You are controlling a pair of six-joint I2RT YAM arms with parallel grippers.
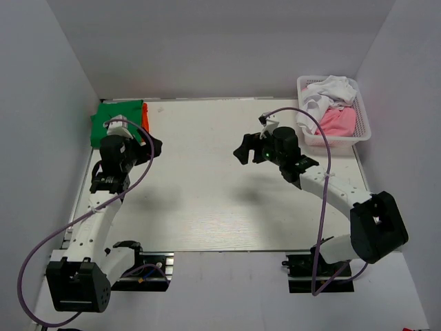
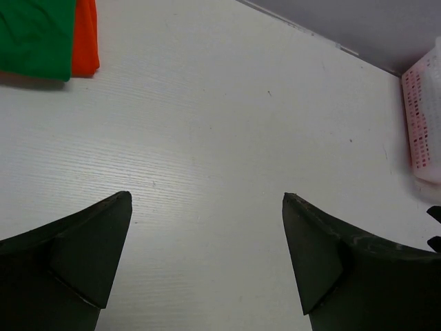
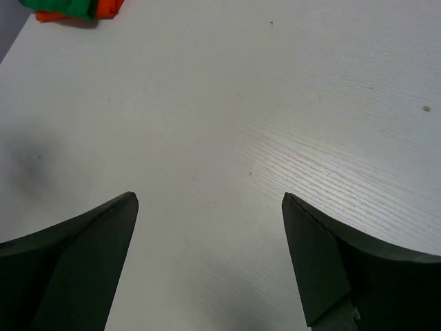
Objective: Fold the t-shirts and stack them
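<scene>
I should next swing my right gripper outward over the basket, then move it down to close on the white cloth beside the pink, because only that basket still has unfolded t-shirts.
A folded green t-shirt lies on a folded orange one at the table's far left; the stack also shows in the left wrist view and the right wrist view. A white basket at the far right holds crumpled white and pink t-shirts. My left gripper is open and empty, above the table just right of the stack. My right gripper is open and empty over the table's middle, left of the basket.
The white table is walled by grey panels on the left, back and right. The basket's edge shows at the right of the left wrist view. Purple cables run along both arms.
</scene>
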